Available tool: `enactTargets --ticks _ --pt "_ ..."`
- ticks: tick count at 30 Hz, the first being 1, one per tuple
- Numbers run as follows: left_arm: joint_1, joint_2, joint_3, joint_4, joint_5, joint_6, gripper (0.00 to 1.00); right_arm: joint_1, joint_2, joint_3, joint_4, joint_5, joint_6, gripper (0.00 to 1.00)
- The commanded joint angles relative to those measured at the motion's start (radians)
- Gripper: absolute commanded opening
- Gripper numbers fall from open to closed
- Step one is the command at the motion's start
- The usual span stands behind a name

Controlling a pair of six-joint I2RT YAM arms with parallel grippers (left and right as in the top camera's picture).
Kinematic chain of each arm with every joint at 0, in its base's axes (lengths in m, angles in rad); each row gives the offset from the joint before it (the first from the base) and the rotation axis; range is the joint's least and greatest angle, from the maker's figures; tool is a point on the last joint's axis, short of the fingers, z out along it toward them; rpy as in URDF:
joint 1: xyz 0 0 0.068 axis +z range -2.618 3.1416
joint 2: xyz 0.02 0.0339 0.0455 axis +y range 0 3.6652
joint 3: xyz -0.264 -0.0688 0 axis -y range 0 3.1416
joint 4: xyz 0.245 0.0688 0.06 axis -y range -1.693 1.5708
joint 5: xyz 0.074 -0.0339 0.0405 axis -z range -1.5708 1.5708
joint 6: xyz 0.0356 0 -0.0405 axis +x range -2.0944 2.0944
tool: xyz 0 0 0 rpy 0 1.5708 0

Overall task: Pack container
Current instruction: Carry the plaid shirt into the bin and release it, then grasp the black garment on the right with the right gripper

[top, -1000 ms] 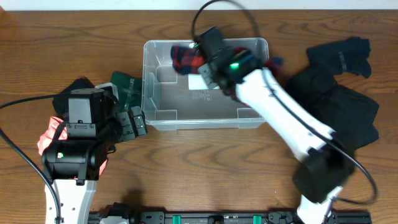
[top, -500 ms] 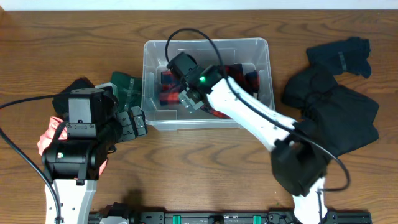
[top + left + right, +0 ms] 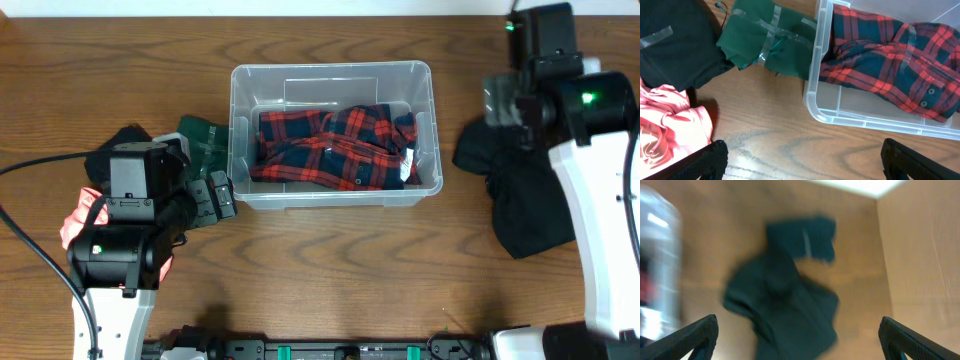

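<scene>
The dark garment's bunched edge facing the container lies below my right gripper. My right gripper will lower its open, empty fingers onto it to reach the cloth.
The container [image 3: 237, 140], a clear plastic bin, stands at the middle back of the table. A red and dark plaid shirt [image 3: 335, 145] lies crumpled inside it, also in the left wrist view [image 3: 880, 65]. My left gripper [image 3: 218, 195] rests open just left of the container's front corner [image 3: 815, 95], over bare wood, with nothing between its fingers [image 3: 700, 160]. My right gripper [image 3: 799, 339] is open and empty. It hangs over the dark clothes [image 3: 785, 305] to the right of the container. That view is blurred by motion.
A pile of dark garments [image 3: 530, 190] lies right of the container. On the left lie a folded green garment [image 3: 205, 140], a black one [image 3: 125, 145] and a pink one [image 3: 75, 225], partly under my left arm. Cables run along the front edge.
My right gripper let go of the plaid shirt inside the container, opened, and swung out to the right over the dark clothes. The left arm has not moved.
</scene>
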Motion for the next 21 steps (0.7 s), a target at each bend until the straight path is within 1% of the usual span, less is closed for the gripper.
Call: enactTargets --ticks 1,5,10,17,21 --pt "0.005 0.000 0.010 -0.002 -0.005 0.005 0.98 -0.083 0.053 -0.168 0.014 -0.055 -0.099 0.99" --pt "0.005 0.000 0.010 -0.003 -0.005 0.005 0.98 -0.129 0.053 -0.410 0.161 -0.131 -0.129 0.99" --pt "0.005 0.000 0.010 -0.002 -0.005 0.005 0.98 -0.129 0.053 -0.668 0.395 -0.184 -0.198 0.99" --pt "0.004 0.000 0.010 -0.003 -0.005 0.005 0.98 -0.138 0.053 -0.857 0.704 -0.161 -0.201 0.99" --pt "0.004 0.000 0.010 -0.003 -0.005 0.005 0.98 -0.151 0.060 -0.917 0.801 -0.150 -0.208 0.99"
